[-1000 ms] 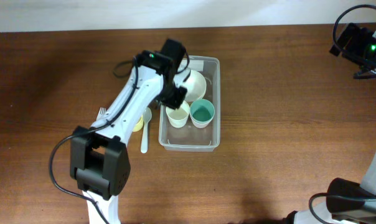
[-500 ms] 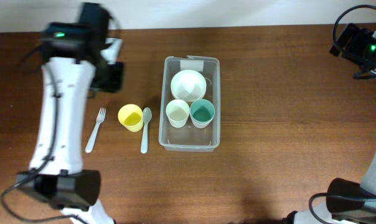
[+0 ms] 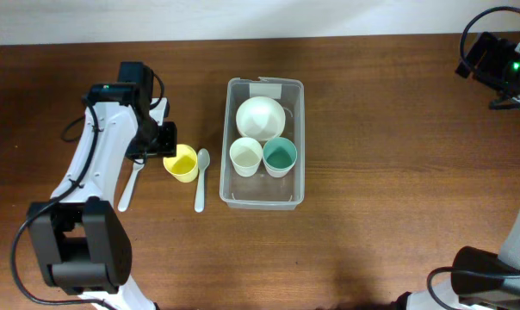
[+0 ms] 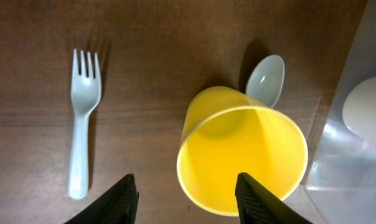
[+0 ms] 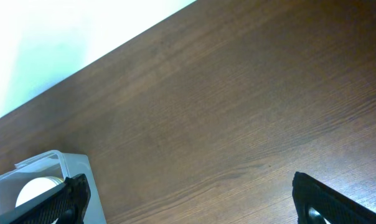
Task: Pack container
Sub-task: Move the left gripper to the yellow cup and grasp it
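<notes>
My left gripper comes down over the yellow cup's side (image 3: 166,161) (image 4: 180,171) on the fork's side next, one finger inside the cup, then closes.
The clear container (image 3: 298,176) sits mid-table and holds a white bowl (image 3: 260,116), a cream cup (image 3: 245,157) and a teal cup (image 3: 279,156). A yellow cup (image 3: 181,162) stands upright just left of it. My left gripper (image 3: 161,142) is open and empty above the cup's left side. In the left wrist view the gripper (image 4: 185,202) straddles the left wall of the yellow cup (image 4: 241,158), one finger over its inside and one outside. My right gripper (image 5: 200,208) is open wide and empty, far off at the back right.
A pale spoon (image 3: 201,179) lies between the yellow cup and the container. A pale fork (image 3: 129,185) lies left of the cup, partly under my left arm. The right arm (image 3: 492,60) hangs at the table's far right corner. The container's corner shows in the right wrist view (image 5: 51,163).
My left arm has left the container and moved left to over the yellow cup. The cream cup now stands in the container. The right arm has not moved.
</notes>
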{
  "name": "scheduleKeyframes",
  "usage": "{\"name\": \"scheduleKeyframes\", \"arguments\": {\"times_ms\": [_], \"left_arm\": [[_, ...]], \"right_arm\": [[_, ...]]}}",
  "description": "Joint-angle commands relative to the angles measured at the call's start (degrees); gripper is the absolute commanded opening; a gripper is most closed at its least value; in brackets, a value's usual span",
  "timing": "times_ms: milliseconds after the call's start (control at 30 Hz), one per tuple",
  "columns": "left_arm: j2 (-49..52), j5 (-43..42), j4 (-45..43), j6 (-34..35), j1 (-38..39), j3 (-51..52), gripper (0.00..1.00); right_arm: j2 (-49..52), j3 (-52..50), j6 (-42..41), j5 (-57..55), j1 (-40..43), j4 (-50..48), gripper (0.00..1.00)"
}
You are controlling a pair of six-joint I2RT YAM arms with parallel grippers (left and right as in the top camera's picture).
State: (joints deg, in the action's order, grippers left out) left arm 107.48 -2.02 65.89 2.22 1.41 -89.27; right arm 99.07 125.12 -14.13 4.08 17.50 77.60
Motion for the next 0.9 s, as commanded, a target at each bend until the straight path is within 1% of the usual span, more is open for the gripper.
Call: {"name": "scheduleKeyframes", "arguments": {"times_ms": [0,167,267,333,433,500,600,667,767,833,867], "left_arm": [[-0.57,-1.11,-4.24,-0.7,-0.02,4.04,0.53],[-0.46,-1.22,-10.47,-0.66,-0.04,10.91,0.51],[-0.46,-1.25,-12.46,-0.46,-0.04,12.61,0.45],[-0.46,-1.25,-13.16,-0.46,-0.04,12.79,0.29],[-0.48,-1.27,-14.05,-0.46,-0.04,12.63,0.11],[-0.48,-1.27,-13.99,-0.46,-0.04,12.13,0.03],[-0.96,-1.27,-12.17,-0.46,-0.02,8.74,0.02],[-1.6,-1.27,-9.33,-0.5,0.04,4.96,0.02],[-2.62,-1.22,-3.37,-0.52,0.48,-3.15,0.02],[-2.99,-1.27,3.37,-0.52,1.84,-12.9,0.02],[-2.99,-1.29,5.11,-0.52,2.49,-15.41,0.02]], "right_arm": [[-0.24,0.13,0.2,-0.26,0.15,-0.22,0.99],[-0.24,0.13,0.2,-0.26,0.15,-0.22,0.99],[-0.24,0.13,0.2,-0.26,0.15,-0.22,0.99],[-0.24,0.13,0.2,-0.26,0.15,-0.22,0.99],[-0.24,0.13,0.2,-0.26,0.15,-0.22,0.99],[-0.24,0.13,0.2,-0.26,0.15,-0.22,0.99],[-0.24,0.13,0.2,-0.26,0.15,-0.22,0.99],[-0.24,0.13,0.2,-0.26,0.15,-0.22,0.99],[-0.24,0.13,0.2,-0.26,0.15,-0.22,0.99],[-0.24,0.13,0.2,-0.26,0.15,-0.22,0.99],[-0.24,0.13,0.2,-0.26,0.15,-0.22,0.99]]}}
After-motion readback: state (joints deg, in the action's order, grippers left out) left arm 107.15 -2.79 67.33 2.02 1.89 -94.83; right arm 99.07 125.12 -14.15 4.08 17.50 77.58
